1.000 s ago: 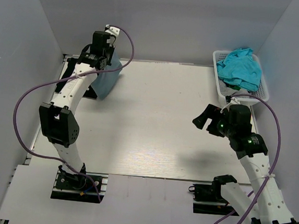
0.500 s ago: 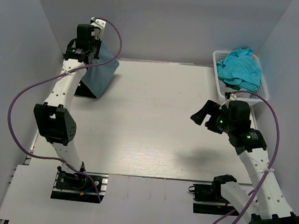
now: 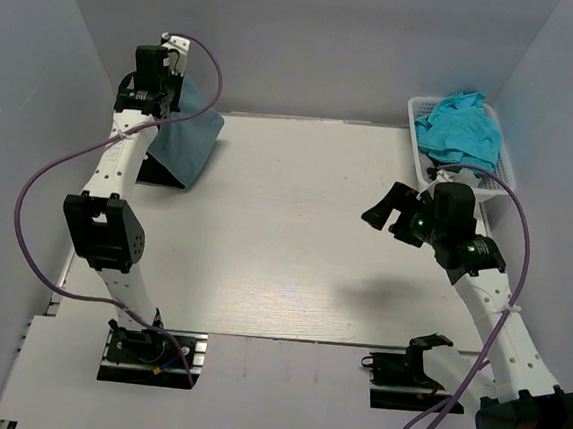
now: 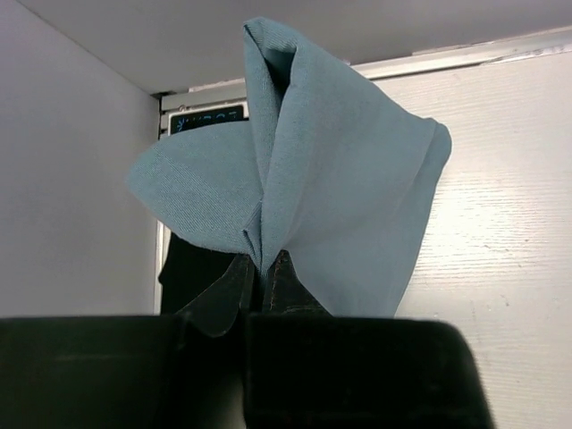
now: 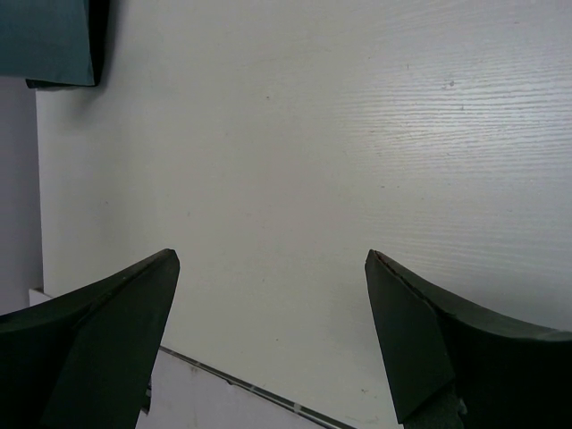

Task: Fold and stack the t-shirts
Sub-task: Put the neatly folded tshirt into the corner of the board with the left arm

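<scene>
I need to move my left gripper down and to the left in the top view next, over the black t-shirt (image 4: 191, 271), because its dark cloth is uncovered there.
My left gripper (image 3: 161, 98) is shut on a folded slate-blue t-shirt (image 3: 186, 140) and holds it up over the table's far left corner; in the left wrist view the cloth (image 4: 331, 197) hangs from the pinched fingertips (image 4: 265, 265). A black t-shirt (image 3: 158, 171) lies folded under it on the table, and shows dark in the left wrist view (image 4: 192, 268). Turquoise t-shirts (image 3: 460, 129) are heaped in the white basket (image 3: 500, 178). My right gripper (image 3: 384, 213) is open and empty above the right side of the table, its fingers (image 5: 107, 331) wide apart.
White walls close in the table on the left, back and right. The white lattice basket stands at the far right corner. The arm bases sit at the near edge.
My left gripper has carried the slate-blue t-shirt farther left and back, over the black one. My right gripper has drifted slightly left, still open.
</scene>
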`<state>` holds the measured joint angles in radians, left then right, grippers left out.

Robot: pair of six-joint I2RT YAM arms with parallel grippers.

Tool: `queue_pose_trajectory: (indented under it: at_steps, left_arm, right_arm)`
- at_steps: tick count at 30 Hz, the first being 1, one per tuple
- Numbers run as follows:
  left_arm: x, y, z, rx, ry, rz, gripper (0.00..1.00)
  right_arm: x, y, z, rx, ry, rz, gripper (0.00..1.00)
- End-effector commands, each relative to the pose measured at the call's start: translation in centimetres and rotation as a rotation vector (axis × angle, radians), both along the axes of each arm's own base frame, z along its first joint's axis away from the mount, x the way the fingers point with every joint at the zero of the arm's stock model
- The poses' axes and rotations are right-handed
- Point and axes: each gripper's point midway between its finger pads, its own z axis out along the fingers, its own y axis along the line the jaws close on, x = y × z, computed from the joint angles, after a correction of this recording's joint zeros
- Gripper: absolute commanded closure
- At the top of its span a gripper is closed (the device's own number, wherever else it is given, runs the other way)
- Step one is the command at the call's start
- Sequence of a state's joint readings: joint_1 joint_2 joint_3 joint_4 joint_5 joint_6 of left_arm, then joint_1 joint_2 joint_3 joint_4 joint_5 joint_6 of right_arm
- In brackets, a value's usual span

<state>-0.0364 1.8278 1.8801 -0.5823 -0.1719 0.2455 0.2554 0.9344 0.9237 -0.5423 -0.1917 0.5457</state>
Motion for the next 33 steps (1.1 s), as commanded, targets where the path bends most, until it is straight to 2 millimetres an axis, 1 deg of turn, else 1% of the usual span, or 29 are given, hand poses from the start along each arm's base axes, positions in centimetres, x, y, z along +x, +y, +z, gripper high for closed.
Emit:
queue_pose_trajectory:
  at_steps: [1,2,3,4,5,6,8,9,10,11,12,14,15,16,17,19,20,22,23,24,25,26,27,28,29,30,31,33]
  left_arm:
    - [0.9,1.3,3.5,-0.013,-0.107,0.027,1.0]
    - [0.8,1.8,3.5,-0.013,-0.107,0.038,1.0]
    - [1.0,1.8,3.0,-0.021,-0.099,0.042,1.0]
    - [1.1,2.4,3.2,-0.021,-0.108,0.054,1.0]
    - [1.3,3.0,2.6,-0.02,-0.098,0.065,1.0]
    - [1.2,3.2,2.7,-0.015,-0.098,0.076,1.0]
    - [1.7,4.8,2.2,-0.018,-0.103,0.114,1.0]
    - [1.7,4.8,2.2,-0.018,-0.103,0.114,1.0]
    - [1.9,5.8,1.7,-0.024,-0.102,0.143,1.0]
    - [2.2,6.6,0.7,-0.023,-0.084,0.158,1.0]
    - [2.3,6.6,1.0,-0.023,-0.098,0.158,1.0]
    - [2.6,8.1,0.2,-0.039,-0.103,0.194,1.0]
    - [3.0,8.2,-0.3,-0.039,-0.101,0.194,1.0]
    - [3.3,9.0,-1.6,-0.048,-0.081,0.213,1.0]
    - [3.5,9.0,-2.4,-0.049,-0.067,0.214,1.0]
    - [3.8,10.9,-2.5,-0.051,-0.076,0.256,1.0]
    - [4.2,11.1,-3.6,-0.055,-0.068,0.271,1.0]
    - [4.3,12.8,-4.5,-0.055,-0.061,0.3,1.0]
    - [4.8,12.9,-5.1,-0.055,-0.061,0.3,1.0]
    - [4.9,13.6,-5.4,-0.054,-0.066,0.311,1.0]
    - [4.9,14.2,-6.3,-0.054,-0.057,0.322,1.0]
    - [5.0,14.2,-6.9,-0.065,-0.05,0.327,1.0]
    - [5.0,15.1,-8.5,-0.061,-0.023,0.35,1.0]
    - [4.9,16.2,-8.9,-0.048,-0.022,0.383,1.0]
    - [4.8,16.6,-9.6,-0.035,-0.01,0.408,0.91]
    - [4.8,17.0,-9.8,-0.023,-0.013,0.429,0.72]
    - [4.5,17.7,-10.2,-0.002,-0.004,0.466,0.01]
    - [4.3,18.0,-10.1,-0.014,-0.015,0.507,0.01]
  right_arm:
    - [1.4,0.7,2.7,0.038,-0.076,0.012,0.09]
    - [1.7,0.8,2.8,0.04,-0.081,0.017,0.09]
    - [1.8,1.0,2.5,0.041,-0.067,0.019,0.09]
    - [1.9,1.2,2.4,0.046,-0.063,0.028,0.09]
    - [2.1,1.2,2.5,0.045,-0.06,0.03,0.09]
    - [2.1,1.5,2.6,0.054,-0.061,0.039,0.09]
    - [2.4,1.7,2.3,0.059,-0.047,0.046,0.09]
    - [2.5,1.8,2.4,0.063,-0.047,0.049,0.09]
    - [2.6,1.9,2.0,0.064,-0.033,0.049,0.09]
    - [2.6,2.1,2.0,0.068,-0.03,0.056,0.09]
    - [2.8,2.0,2.0,0.069,-0.032,0.051,0.09]
    - [2.9,2.1,1.7,0.067,-0.021,0.053,0.09]
    - [3.0,2.1,1.7,0.068,-0.017,0.054,0.09]
    - [3.1,2.1,1.6,0.065,-0.016,0.05,0.09]
    - [3.3,2.2,1.3,0.061,-0.004,0.054,0.09]
    - [3.4,2.3,1.4,0.063,-0.003,0.054,0.09]
    - [3.7,2.3,1.1,0.061,0.008,0.052,0.09]
    - [4.0,2.5,1.3,0.063,0.011,0.057,0.09]
    - [4.3,2.6,0.8,0.061,0.027,0.058,0.09]
    - [4.2,2.8,0.7,0.066,0.032,0.069,0.09]
    - [4.5,3.0,0.9,0.068,0.03,0.075,0.09]
    - [4.7,3.0,0.7,0.07,0.037,0.079,0.09]
    - [4.7,3.3,0.2,0.071,0.058,0.088,0.09]
    - [4.8,3.3,0.2,0.071,0.059,0.09,0.09]
    - [5.0,3.4,-0.2,0.069,0.069,0.095,0.09]
    - [5.1,3.5,-0.6,0.068,0.079,0.098,0.09]
    - [5.1,3.5,-0.8,0.067,0.087,0.095,0.09]
    - [5.2,3.6,-1.3,0.063,0.103,0.1,0.09]
